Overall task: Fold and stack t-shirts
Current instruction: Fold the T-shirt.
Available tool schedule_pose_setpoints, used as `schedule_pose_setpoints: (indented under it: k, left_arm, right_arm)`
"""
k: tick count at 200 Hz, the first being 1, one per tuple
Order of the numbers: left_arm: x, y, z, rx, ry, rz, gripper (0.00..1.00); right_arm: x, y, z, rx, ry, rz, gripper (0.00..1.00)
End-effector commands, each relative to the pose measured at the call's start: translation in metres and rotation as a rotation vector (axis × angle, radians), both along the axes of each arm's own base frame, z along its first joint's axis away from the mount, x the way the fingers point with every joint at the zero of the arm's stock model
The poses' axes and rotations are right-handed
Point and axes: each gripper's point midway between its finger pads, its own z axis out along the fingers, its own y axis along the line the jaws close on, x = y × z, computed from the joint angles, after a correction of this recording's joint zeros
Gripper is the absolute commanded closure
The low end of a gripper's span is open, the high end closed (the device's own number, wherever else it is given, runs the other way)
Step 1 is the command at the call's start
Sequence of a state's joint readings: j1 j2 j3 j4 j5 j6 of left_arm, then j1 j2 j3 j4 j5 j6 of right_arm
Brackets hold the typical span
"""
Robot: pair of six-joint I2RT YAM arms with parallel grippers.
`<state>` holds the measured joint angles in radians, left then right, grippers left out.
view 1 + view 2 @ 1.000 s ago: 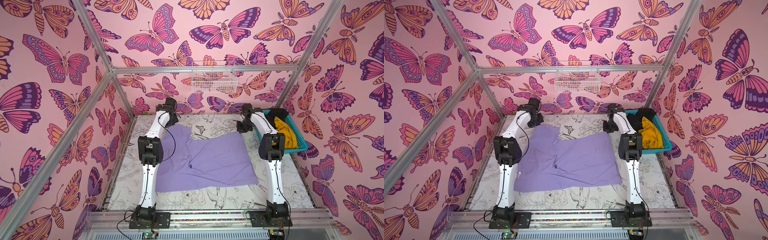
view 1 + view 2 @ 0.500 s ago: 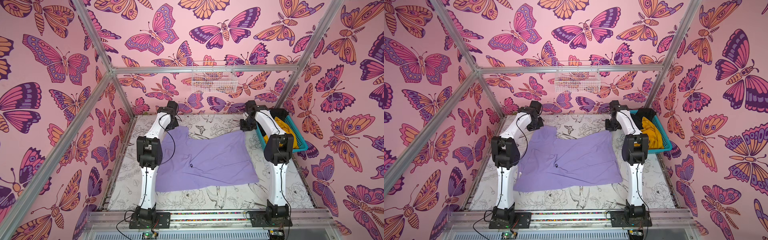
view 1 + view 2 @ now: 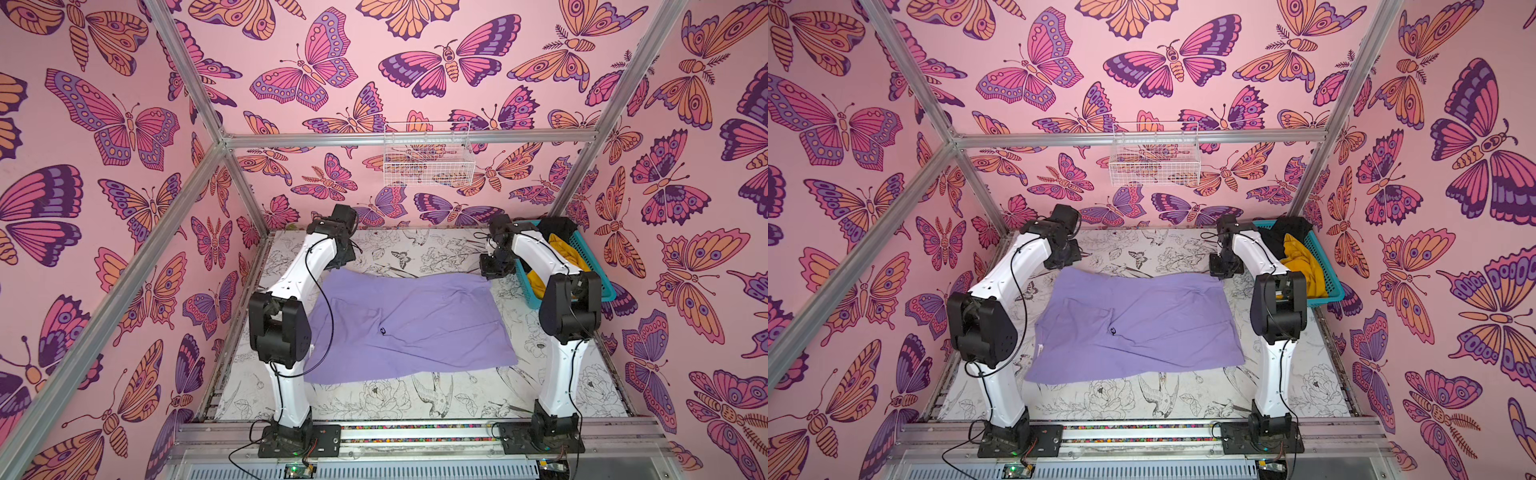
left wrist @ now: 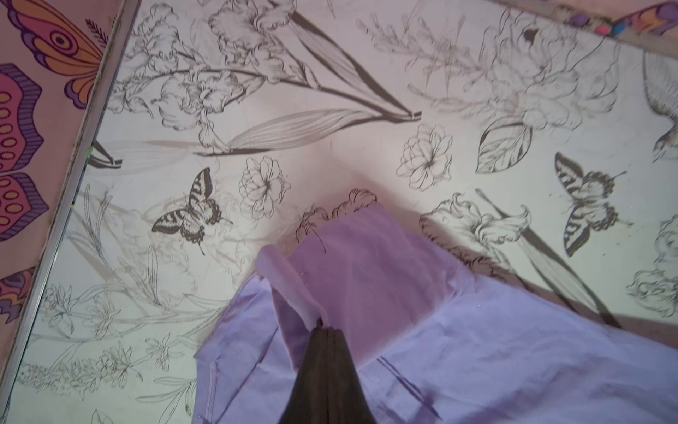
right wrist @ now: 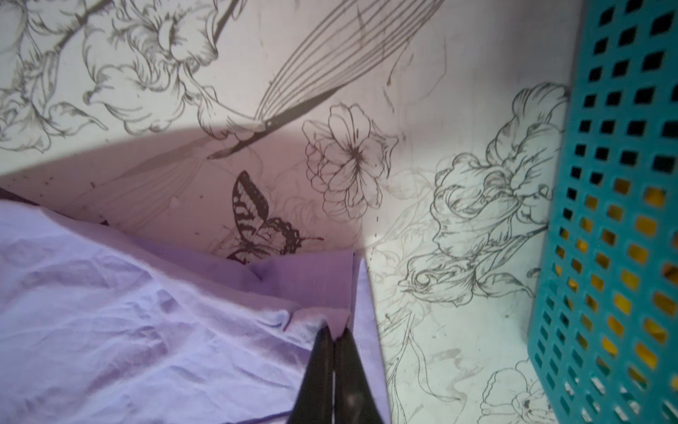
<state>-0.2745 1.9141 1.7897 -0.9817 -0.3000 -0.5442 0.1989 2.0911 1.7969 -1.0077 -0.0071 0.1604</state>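
The cloth lies spread flat along the shirt's side by the basket [image 3: 489,313], so the robot's right gripper should next move back there and release the hem on top of it.
The lavender t-shirt [image 3: 415,324] [image 3: 1142,324] lies spread on the printed table, its far edge drawn into a nearly straight line. My left gripper [image 3: 347,259] [image 4: 324,325] is shut on the far left corner, a fold of cloth pinched at its tips. At the far right corner my right gripper [image 3: 492,272] [image 5: 334,332] is shut on the hem. The mustard-yellow t-shirt [image 3: 561,253] [image 3: 1302,259] and the black t-shirt [image 3: 561,226] [image 3: 1287,232] lie crumpled in the teal basket [image 3: 590,266] [image 5: 605,220].
The teal basket stands against the right wall, close beside my right arm. A white wire basket [image 3: 428,160] hangs on the back wall above the table. A metal rail [image 4: 58,205] borders the table near my left gripper. Bare table shows in front of the shirt.
Both grippers have moved away from the back wall with the shirt's far corners in them. The far edge, sagging in the middle before, is now pulled out straighter.
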Motion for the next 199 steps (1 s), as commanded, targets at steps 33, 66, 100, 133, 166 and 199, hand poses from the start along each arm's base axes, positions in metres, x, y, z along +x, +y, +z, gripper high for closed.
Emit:
schedule_pose_setpoints:
  k: [33,66,100,133,166,199]
  left_arm:
    - [-0.053,-0.002,-0.013,0.02,0.028,0.042,0.99]
    - [-0.074,-0.003,-0.012,0.017,0.021,0.042,0.99]
    - [-0.088,-0.003,-0.001,0.006,-0.009,0.035,0.99]
    - [-0.102,-0.001,0.01,-0.009,-0.039,0.033,0.99]
    - [-0.122,0.005,0.004,-0.028,-0.03,0.055,0.99]
    - [-0.143,0.008,-0.019,-0.042,0.031,0.069,0.98]
  right_arm:
    - [-0.039,0.008,0.024,-0.025,-0.051,0.006,1.0]
    - [-0.063,0.001,0.025,-0.061,-0.047,-0.002,1.0]
    - [-0.081,-0.014,0.024,-0.12,-0.034,-0.027,1.0]
    - [-0.097,-0.023,0.015,-0.143,-0.02,-0.063,1.0]
    - [-0.112,-0.028,0.0,-0.153,0.015,-0.084,1.0]
    - [-0.124,-0.029,-0.016,-0.159,0.068,-0.086,1.0]
